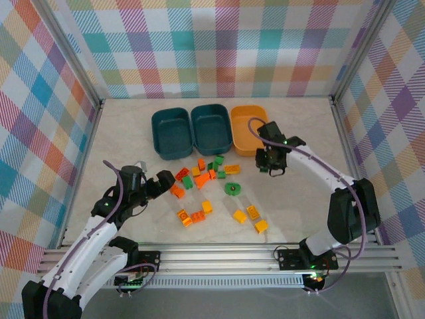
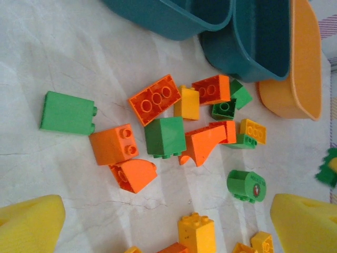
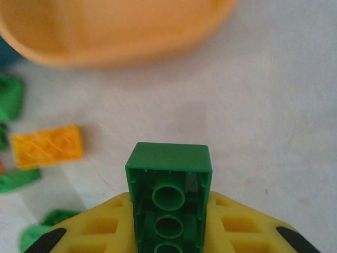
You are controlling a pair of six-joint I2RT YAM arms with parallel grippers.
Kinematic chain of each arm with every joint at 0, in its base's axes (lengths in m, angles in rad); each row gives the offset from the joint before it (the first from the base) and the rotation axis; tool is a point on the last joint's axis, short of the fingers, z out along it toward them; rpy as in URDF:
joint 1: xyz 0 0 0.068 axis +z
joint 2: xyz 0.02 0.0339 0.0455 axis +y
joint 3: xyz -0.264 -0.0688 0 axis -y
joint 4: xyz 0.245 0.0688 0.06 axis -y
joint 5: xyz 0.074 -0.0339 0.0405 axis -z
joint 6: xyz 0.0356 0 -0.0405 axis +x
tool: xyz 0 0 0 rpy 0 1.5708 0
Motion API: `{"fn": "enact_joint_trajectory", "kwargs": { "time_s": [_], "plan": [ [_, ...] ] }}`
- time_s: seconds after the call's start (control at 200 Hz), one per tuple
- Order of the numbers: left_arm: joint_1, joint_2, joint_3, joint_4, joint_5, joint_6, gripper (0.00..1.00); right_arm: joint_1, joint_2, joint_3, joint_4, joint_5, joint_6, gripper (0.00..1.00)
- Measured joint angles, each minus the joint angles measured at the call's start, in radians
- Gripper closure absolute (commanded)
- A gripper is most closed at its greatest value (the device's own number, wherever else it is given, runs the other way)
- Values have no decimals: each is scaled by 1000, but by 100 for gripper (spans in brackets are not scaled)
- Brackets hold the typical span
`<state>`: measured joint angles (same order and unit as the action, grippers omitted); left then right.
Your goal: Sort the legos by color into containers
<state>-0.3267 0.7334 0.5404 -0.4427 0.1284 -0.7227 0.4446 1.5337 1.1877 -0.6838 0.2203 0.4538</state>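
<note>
The green brick (image 3: pixel 168 200) still hangs short of the orange-yellow tub's bottom, so it goes outward in my right gripper past the tub's near rim and over its bottom for release next.
The legos (image 1: pixel 199 176) lie scattered mid-table in orange, yellow and green, with a round green piece (image 1: pixel 231 189) among them. Behind them stand the containers: two teal tubs (image 1: pixel 171 133) (image 1: pixel 211 129) and an orange-yellow tub (image 1: pixel 247 129). My right gripper (image 1: pixel 272 163) hovers just in front of the orange-yellow tub (image 3: pixel 116 26), shut on a green brick (image 3: pixel 168 200) whose hollow underside faces the camera. My left gripper (image 1: pixel 163 183) stands open at the pile's left edge. Its yellow fingers (image 2: pixel 29 224) frame a yellow brick (image 2: pixel 196 232), with the round green piece (image 2: pixel 246 185) and an orange curved brick (image 2: pixel 134 175) just beyond.
Plaid walls and metal frame posts (image 1: pixel 99 113) close in the table on three sides. An aluminium rail (image 1: pixel 219 256) runs along the near edge. More yellow and orange bricks (image 1: pixel 255 216) lie toward the front of the table.
</note>
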Motion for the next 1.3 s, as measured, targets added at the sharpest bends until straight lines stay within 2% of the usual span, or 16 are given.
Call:
{"fn": "enact_joint_trajectory", "kwargs": {
  "time_s": [0.13,0.365,0.54,0.585,0.615,0.635,0.695,0.73,0.855,0.955,1.1,1.21,1.3],
  "plan": [
    [0,11,0,-2,-26,-7,0,-26,112,191,14,-3,-43,88],
    [0,42,-9,-4,-45,-20,0,-91,514,612,8,-35,-123,87],
    [0,55,-17,-8,-46,-21,0,-113,732,809,-60,-58,-159,83],
    [0,58,-17,-9,-50,-21,0,-117,765,844,-81,-64,-165,76],
    [0,59,-17,-10,-52,-21,0,-118,784,870,-99,-66,-169,62],
    [0,60,-17,-11,-54,-21,0,-119,797,887,-109,-65,-174,57],
    [0,64,-13,-20,-60,-20,0,-119,820,929,-134,-68,-184,48],
    [0,66,-9,-29,-63,-18,0,-119,825,945,-147,-68,-185,46],
    [0,70,18,-55,-68,-14,0,-118,810,959,-158,-68,-183,45],
    [0,70,34,-57,-66,-14,0,-109,736,881,-145,-62,-182,45],
    [0,70,35,-62,-60,-15,0,-70,476,612,-75,-47,-172,44],
    [0,85,35,-77,-87,-50,6,-7,233,370,7,-56,-140,45],
    [2,126,35,-87,-121,-151,15,44,79,191,73,-75,-116,45]
  ]
}}
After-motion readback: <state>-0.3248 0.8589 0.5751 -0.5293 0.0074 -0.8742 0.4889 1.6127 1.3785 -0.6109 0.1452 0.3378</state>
